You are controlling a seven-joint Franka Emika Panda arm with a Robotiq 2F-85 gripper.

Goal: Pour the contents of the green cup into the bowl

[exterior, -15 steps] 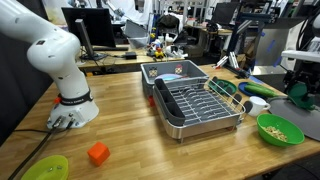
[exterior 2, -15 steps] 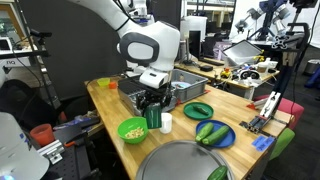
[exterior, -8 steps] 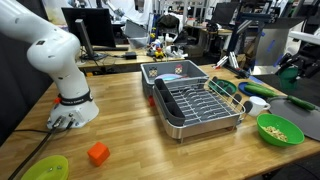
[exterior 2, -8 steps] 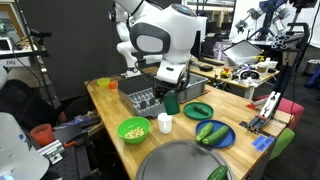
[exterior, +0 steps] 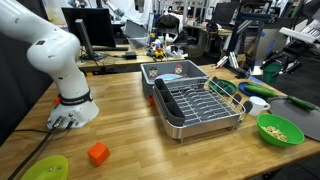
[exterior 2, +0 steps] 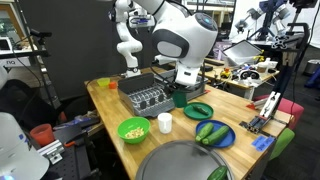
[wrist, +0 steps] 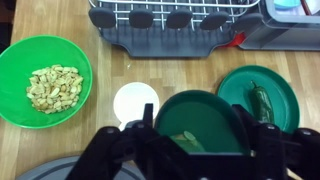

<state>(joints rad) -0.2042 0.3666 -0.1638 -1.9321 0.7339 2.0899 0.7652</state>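
Observation:
The green cup goes down toward the rack next and my gripper releases it, since bare tabletop between white cup and plate [exterior 2: 175, 117] lies below my gripper by the dish rack.
My gripper [wrist: 197, 137] is shut on the dark green cup [wrist: 200, 112], one finger on each side of its rim. A yellowish bit lies inside the cup. Both exterior views show the green cup [exterior: 271, 69] [exterior 2: 181, 99] held upright above the table beside the dish rack. The lime-green bowl [wrist: 45, 80] with tan bits sits on the table to the left in the wrist view. It also shows in both exterior views as the bowl [exterior: 280, 129] [exterior 2: 133, 129], below and apart from the cup.
A small white cup [wrist: 136, 102] stands between bowl and green cup. A dark green plate [wrist: 262, 95] with a vegetable lies to the right. The grey dish rack [exterior: 195, 105] is behind. An orange block [exterior: 97, 153] and a lime dish [exterior: 45, 168] lie near the robot base.
The gripper has carried the green cup up and away from the bowl, to the right in the second exterior view.

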